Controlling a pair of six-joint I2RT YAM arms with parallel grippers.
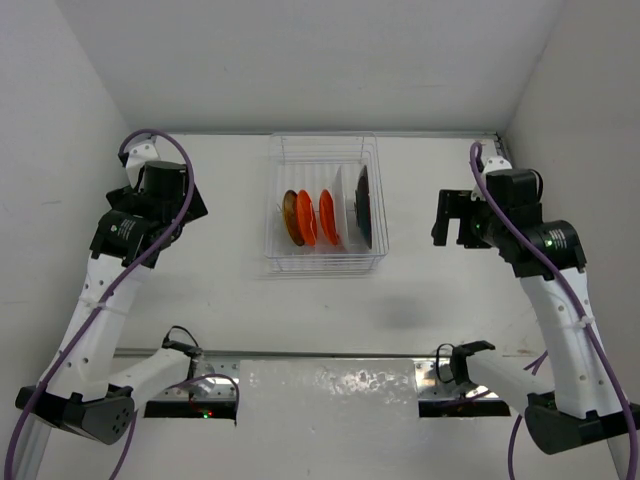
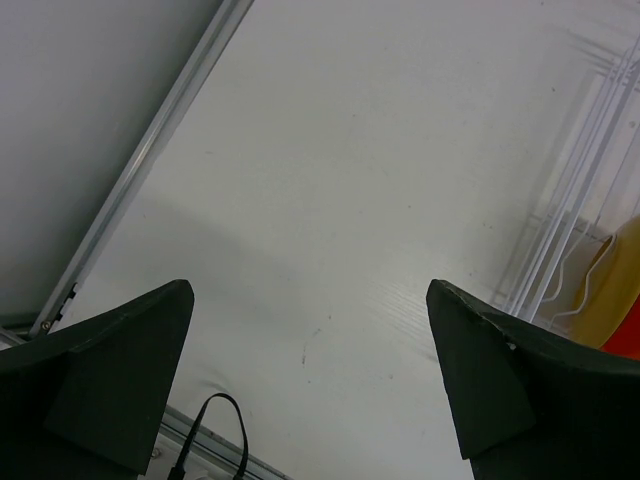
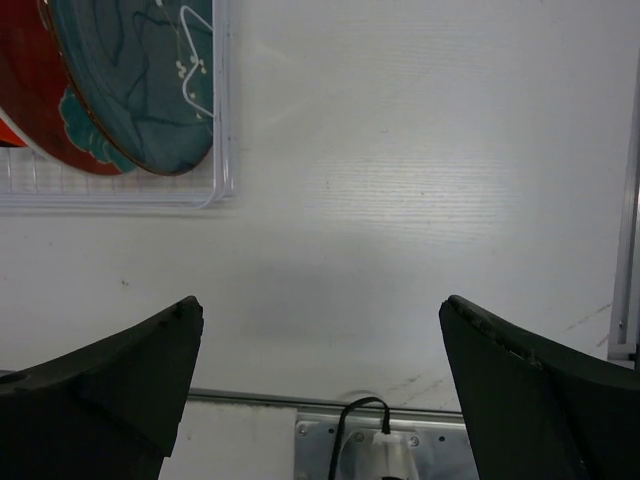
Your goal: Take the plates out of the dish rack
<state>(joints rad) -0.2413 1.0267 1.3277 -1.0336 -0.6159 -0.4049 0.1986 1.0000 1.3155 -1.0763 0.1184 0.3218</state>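
Observation:
The dark teal plate stands on edge nearest. My right gripper next needs to go to the left in the top view, with its open fingers on both sides of the dark teal plate's top rim (image 1: 363, 182).
The dish rack (image 1: 325, 262) of clear wire stands at the table's middle back. Several plates stand on edge in it: a yellow-brown patterned one (image 1: 289, 212) at the left, two orange ones (image 1: 306, 218) (image 1: 327, 216), and a dark teal one (image 1: 364, 205) at the right. My left gripper (image 1: 188, 203) is open and empty, above the table left of the rack (image 2: 570, 200); a yellow plate edge (image 2: 615, 280) shows there. My right gripper (image 1: 450, 218) is open and empty, right of the rack (image 3: 222, 120). Its view shows the teal plate (image 3: 140, 70) and a red, teal-blotched plate (image 3: 40, 90).
White walls close in the table at the left, back and right. A metal rail (image 2: 150, 160) runs along the left wall's foot. A rough white pad (image 1: 328, 390) and metal base plates (image 3: 400, 440) with cables lie at the near edge.

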